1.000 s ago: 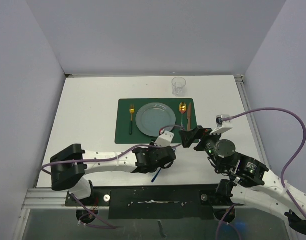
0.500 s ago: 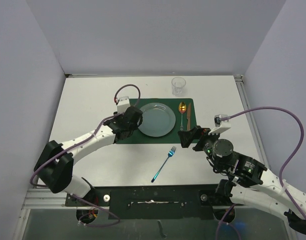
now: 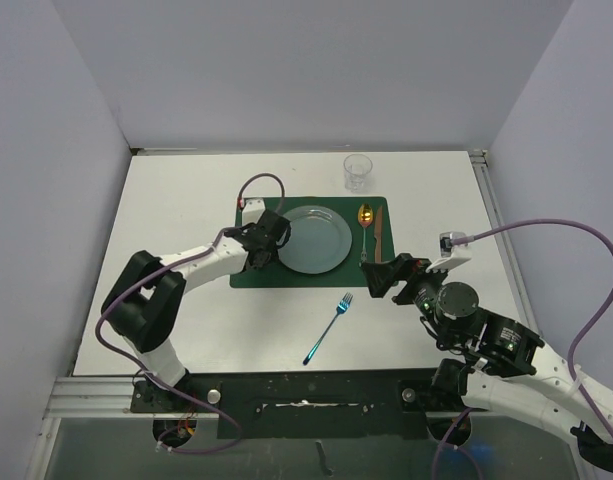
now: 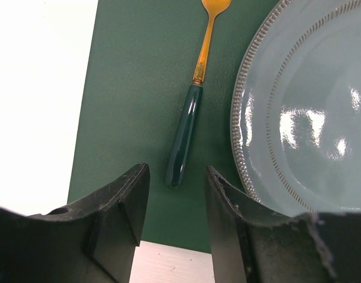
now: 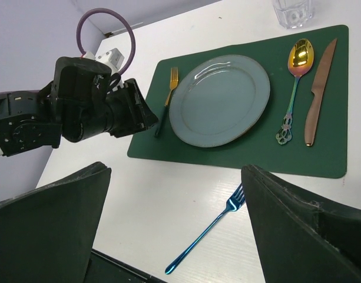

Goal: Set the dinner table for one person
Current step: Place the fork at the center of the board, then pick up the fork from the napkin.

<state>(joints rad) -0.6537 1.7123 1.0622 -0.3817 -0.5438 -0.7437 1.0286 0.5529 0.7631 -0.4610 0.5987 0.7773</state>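
I will move my left gripper down and outward next and close it on the near half of the fork's green handle (image 4: 186, 138). The handle is below the gripper's open fingers and just outward of them.
On the white dinner table (image 3: 186, 200) lies a dark green placemat (image 3: 316, 275) with a grey-blue plate (image 3: 314, 240). A gold fork with a green handle (image 4: 186, 138) lies left of the plate. My left gripper (image 4: 177, 197) hovers low over the mat's near left edge, jaws open and empty, the handle end just ahead of the fingertips. In the top view this gripper (image 3: 261, 240) covers that fork. A gold spoon (image 3: 365, 222) and a copper knife (image 3: 379, 232) lie right of the plate. My right gripper (image 3: 386, 272) stands wide open and empty, above a blue fork (image 5: 207, 236).
A clear glass (image 3: 358, 172) stands behind the mat's far right corner. The blue fork (image 3: 329, 328) lies slantwise on the bare table between the mat and the arm bases. Grey walls close in the left, far and right sides.
My left gripper has swung from above the blue fork to the gold fork at the mat's left. The blue fork has not moved. The right gripper has drifted slightly right.
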